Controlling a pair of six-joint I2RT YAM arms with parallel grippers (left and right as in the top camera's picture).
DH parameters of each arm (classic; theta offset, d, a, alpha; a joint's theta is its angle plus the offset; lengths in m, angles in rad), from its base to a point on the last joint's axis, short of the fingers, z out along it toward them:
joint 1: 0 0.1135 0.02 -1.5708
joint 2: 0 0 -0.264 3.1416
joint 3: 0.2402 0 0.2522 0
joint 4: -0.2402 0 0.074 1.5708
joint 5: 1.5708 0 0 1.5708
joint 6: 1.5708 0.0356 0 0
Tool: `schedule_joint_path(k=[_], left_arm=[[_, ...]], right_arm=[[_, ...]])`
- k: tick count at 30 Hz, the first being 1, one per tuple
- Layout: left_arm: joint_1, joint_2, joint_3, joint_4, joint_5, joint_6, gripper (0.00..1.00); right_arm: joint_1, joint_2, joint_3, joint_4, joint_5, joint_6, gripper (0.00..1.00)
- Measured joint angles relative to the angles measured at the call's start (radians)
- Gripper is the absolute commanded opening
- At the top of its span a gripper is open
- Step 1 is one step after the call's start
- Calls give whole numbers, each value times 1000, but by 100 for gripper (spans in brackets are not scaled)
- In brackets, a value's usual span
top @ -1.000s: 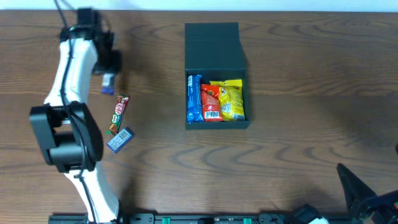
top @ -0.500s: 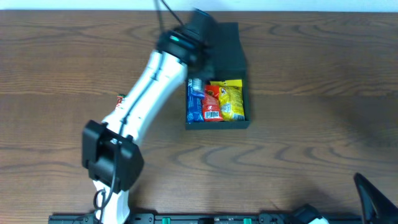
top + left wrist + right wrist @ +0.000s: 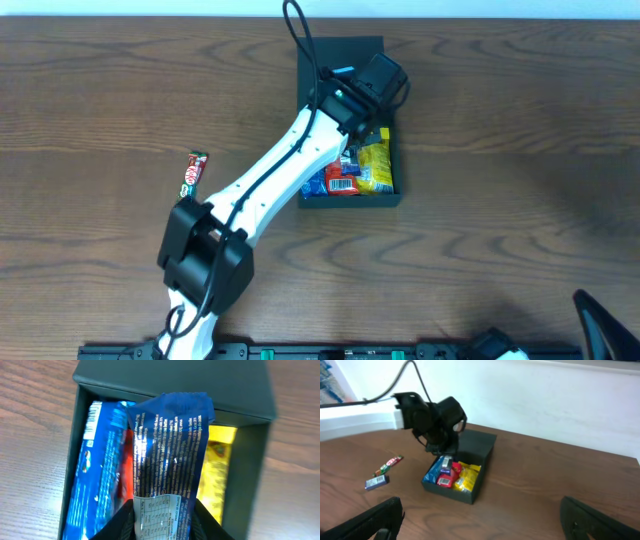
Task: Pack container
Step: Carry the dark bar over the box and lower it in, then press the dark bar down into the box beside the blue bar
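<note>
The left gripper shifts left in the overhead view and down next, to release over the seam between the blue and red packets, as a gap shows there.
The container (image 3: 348,201) is a dark teal-grey box, its flap lid (image 3: 340,58) open at the back. It also shows in the left wrist view (image 3: 248,467) and the right wrist view (image 3: 470,494). Inside lie a blue packet (image 3: 97,475), a red packet (image 3: 343,181) and a yellow packet (image 3: 377,165). My left gripper (image 3: 366,108) is shut on a dark blue snack packet (image 3: 167,445) and holds it over the box's inside, above the red packet. My right gripper (image 3: 482,521) is open and empty, high over the front right of the table.
A red and green snack bar (image 3: 193,172) lies on the wooden table left of the container. A small blue packet (image 3: 376,482) lies nearer the front left; in the overhead view my left arm (image 3: 270,175) covers it.
My left arm has swung from the far left of the table across to above the container, carrying the dark blue packet. The right gripper has slid a little further out of the overhead view.
</note>
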State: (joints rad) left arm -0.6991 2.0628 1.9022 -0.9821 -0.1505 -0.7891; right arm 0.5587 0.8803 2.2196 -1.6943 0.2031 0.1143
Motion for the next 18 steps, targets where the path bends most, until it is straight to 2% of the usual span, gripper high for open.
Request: schedule_joint_path(k=[18], left_arm=[[108,75,-11,-25,132,117,6]], right_arm=[[0,0,0,0,-46,0,99]])
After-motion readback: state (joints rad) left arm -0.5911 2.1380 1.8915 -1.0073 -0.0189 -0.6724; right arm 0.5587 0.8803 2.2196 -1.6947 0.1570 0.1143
